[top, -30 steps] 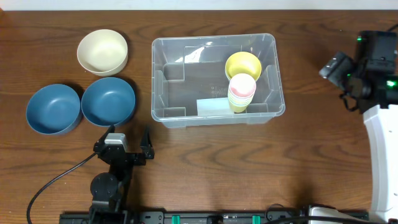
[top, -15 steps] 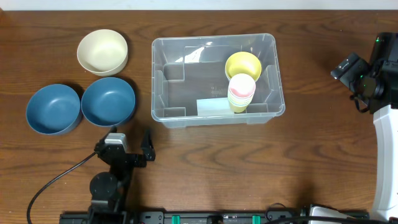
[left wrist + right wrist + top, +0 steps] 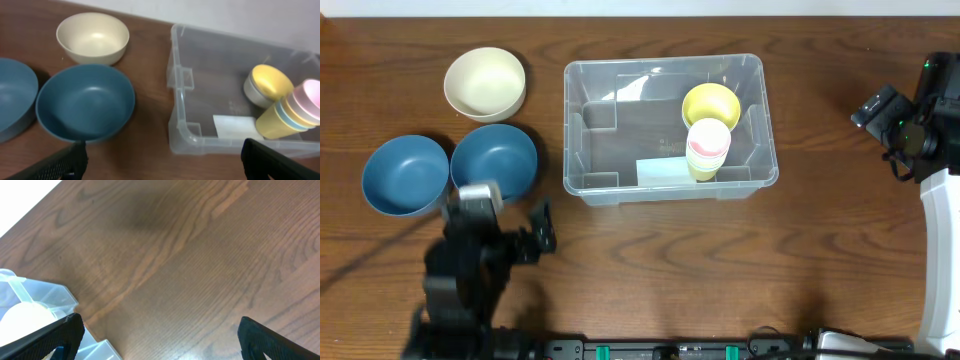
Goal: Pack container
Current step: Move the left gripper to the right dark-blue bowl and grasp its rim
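Observation:
The near rim of the dark blue bowl (image 3: 506, 201) (image 3: 75, 139) faces my left gripper, with bare tabletop in front, so the gripper needs to move outward, turn and go down onto the rim next.
The clear container (image 3: 575, 130) stands at the table's middle. Inside lie a yellow bowl (image 3: 710, 103), a stack of cups (image 3: 707, 148) and a pale label (image 3: 663, 172). Outside to the left sit a cream bowl (image 3: 485, 83) and two blue bowls (image 3: 494, 162) (image 3: 406, 175). My left gripper (image 3: 498, 228) is open and empty, just in front of the nearer blue bowl (image 3: 85, 107). The left wrist view also shows the container (image 3: 176, 95) to its right. My right gripper (image 3: 882, 112) is open and empty, far right of the container (image 3: 47, 294).
Bare wooden tabletop (image 3: 720, 270) lies in front of the container and to its right (image 3: 190, 255). The left arm's body (image 3: 455, 290) stands at the front left edge. The right arm's white base (image 3: 940, 250) rises along the right edge.
My left arm has swung left and toward the blue bowls. My right arm drew back to the right a second ago and has held still since.

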